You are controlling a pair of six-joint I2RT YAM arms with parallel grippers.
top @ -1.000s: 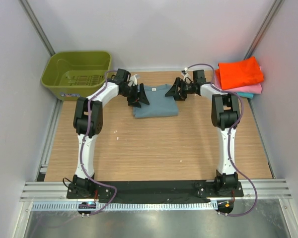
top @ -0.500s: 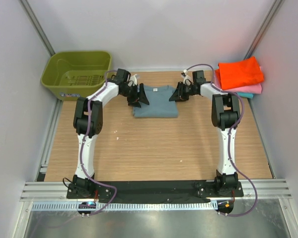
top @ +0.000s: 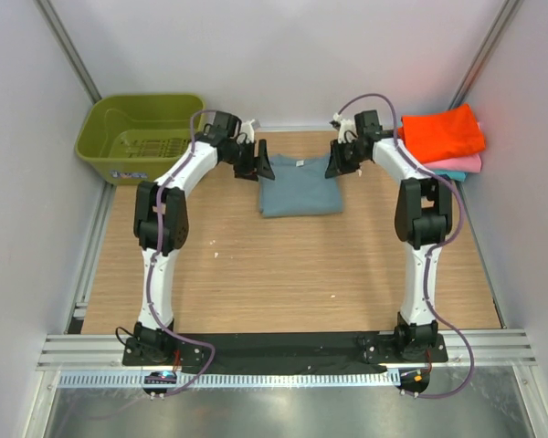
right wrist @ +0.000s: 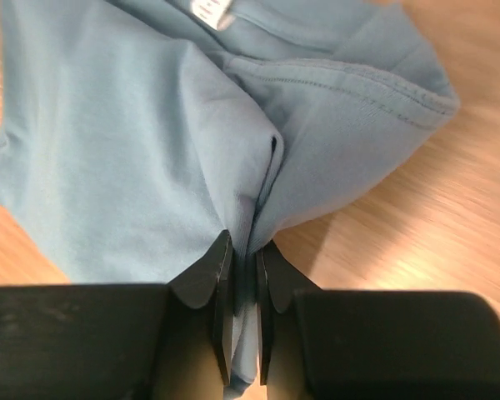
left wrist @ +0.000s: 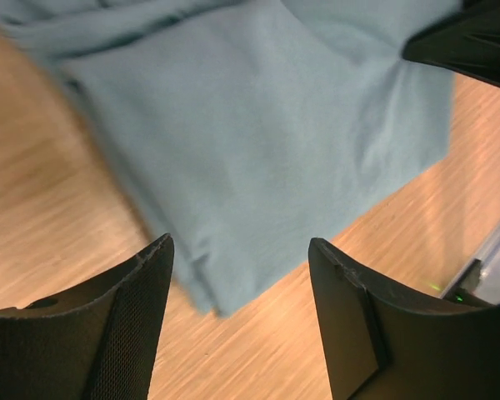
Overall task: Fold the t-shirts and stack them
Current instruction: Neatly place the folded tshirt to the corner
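Note:
The robot's right gripper will rise and carry the blue-grey t-shirt onto the orange t-shirt (top: 443,132), then release it, since the orange t-shirt is to the gripper's right in the top view.
The folded blue-grey t-shirt (top: 300,187) lies on the wooden table, toward the back. My right gripper (top: 336,165) is at its far right edge, and the right wrist view shows that gripper (right wrist: 243,250) shut on a pinched fold of the shirt (right wrist: 108,150). At the shirt's far left corner, my left gripper (top: 256,164) stands open. In the left wrist view, its fingers (left wrist: 142,317) straddle a corner of the shirt (left wrist: 258,125) without touching it. At the back right lies a stack with an orange t-shirt (top: 443,132) over a pink one (top: 464,164) and a teal one (top: 452,174).
An olive-green plastic basket (top: 142,135) stands at the back left corner. White walls close in the table (top: 283,274) on three sides. A metal rail runs along the table's left edge.
My right gripper has shut on the blue-grey shirt's right edge. The shirt has slid a little to the right. Both grippers have shifted slightly toward the back.

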